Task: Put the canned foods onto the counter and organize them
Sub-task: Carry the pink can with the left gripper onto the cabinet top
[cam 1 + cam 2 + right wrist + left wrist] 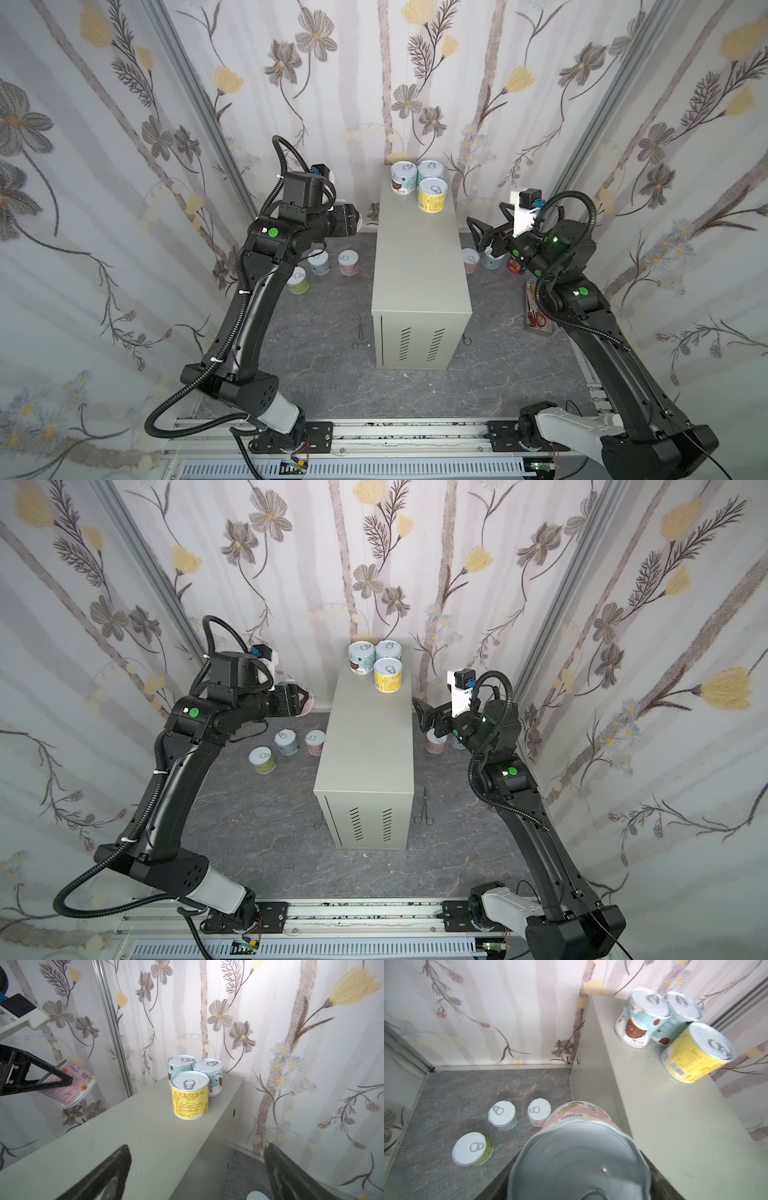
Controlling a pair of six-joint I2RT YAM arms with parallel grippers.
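My left gripper should swing sideways over the bare countertop in front of the blue cans and release the pink can there.
My left gripper [355, 220] is shut on a pink can [71, 1087], held tilted in the air just left of the counter [419, 270] and about level with its top. The can's lid [577, 1159] fills the bottom middle of the left wrist view and hides most of the fingers. Two blue cans [404, 178] [431, 173] and a yellow can [432, 195] stand together at the counter's far end. On the floor to the left are a green can [297, 281], a blue can [318, 262] and a pink can [348, 262]. My right gripper [197, 1149] is open and empty over the counter's right edge.
Two more cans [470, 260] [490, 260] stand on the floor right of the counter, partly under the right arm. A metal tray with red scissors [538, 318] lies at the right wall. Forceps [360, 332] lie on the floor left of the counter. Floral walls close in on three sides.
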